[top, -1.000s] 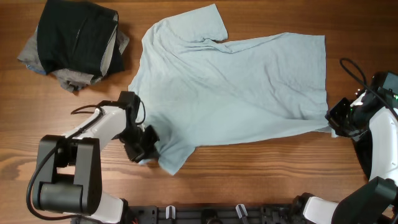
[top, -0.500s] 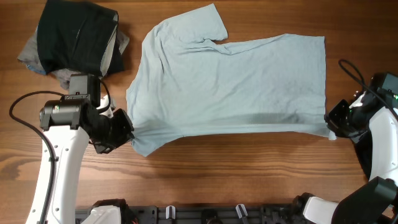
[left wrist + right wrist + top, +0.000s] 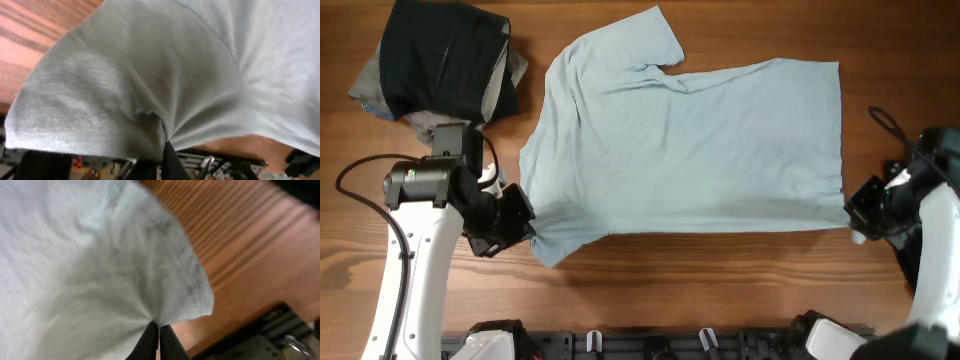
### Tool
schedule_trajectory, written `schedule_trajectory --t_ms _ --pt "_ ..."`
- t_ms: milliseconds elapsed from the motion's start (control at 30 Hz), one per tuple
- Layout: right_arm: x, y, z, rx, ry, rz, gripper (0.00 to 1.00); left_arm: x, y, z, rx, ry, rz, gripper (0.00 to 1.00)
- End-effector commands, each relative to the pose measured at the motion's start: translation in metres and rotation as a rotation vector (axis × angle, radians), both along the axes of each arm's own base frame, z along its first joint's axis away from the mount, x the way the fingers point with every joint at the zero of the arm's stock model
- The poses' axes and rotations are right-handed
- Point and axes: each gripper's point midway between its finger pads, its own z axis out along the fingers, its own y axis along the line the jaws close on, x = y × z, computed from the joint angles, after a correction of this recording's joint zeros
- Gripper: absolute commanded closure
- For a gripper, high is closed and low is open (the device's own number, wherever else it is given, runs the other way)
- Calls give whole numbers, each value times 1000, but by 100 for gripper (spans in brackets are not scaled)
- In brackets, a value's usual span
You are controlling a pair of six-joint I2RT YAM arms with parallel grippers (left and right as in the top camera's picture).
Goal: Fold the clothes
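The shirt's side by the clothes pile is outward of my left gripper, so next I will carry the shirt's edge outward in that gripper and let it go over that side.
A light blue T-shirt (image 3: pixel 690 140) lies spread across the wooden table, sleeve at the top, hem at the right. My left gripper (image 3: pixel 525 215) is shut on the shirt's lower left edge; the left wrist view shows the cloth (image 3: pixel 150 85) bunched at the fingers (image 3: pixel 162 150). My right gripper (image 3: pixel 850 205) is shut on the lower right hem corner; the right wrist view shows the cloth (image 3: pixel 100 270) pinched between the fingers (image 3: pixel 159 330). The front edge is stretched taut between the two grippers.
A pile of dark and grey clothes (image 3: pixel 445 65) lies at the back left of the table (image 3: pixel 720 280). A black rail (image 3: pixel 650 345) runs along the front edge.
The left gripper has drawn the shirt's lower left part out to the left from under the body. The front edge went from slack and folded to straight and taut. The right gripper shifted slightly.
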Motion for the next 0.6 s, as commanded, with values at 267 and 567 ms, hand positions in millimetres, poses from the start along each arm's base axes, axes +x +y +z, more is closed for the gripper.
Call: schedule_trajectory --t_ms 267,567 --pt "6 -23 84 -234 -305 -84 96 6 8 7 49 -58 -21 96" --pt "36 -38 36 -156 -167 -76 96 60 -18 18 1 -307 -103 96"
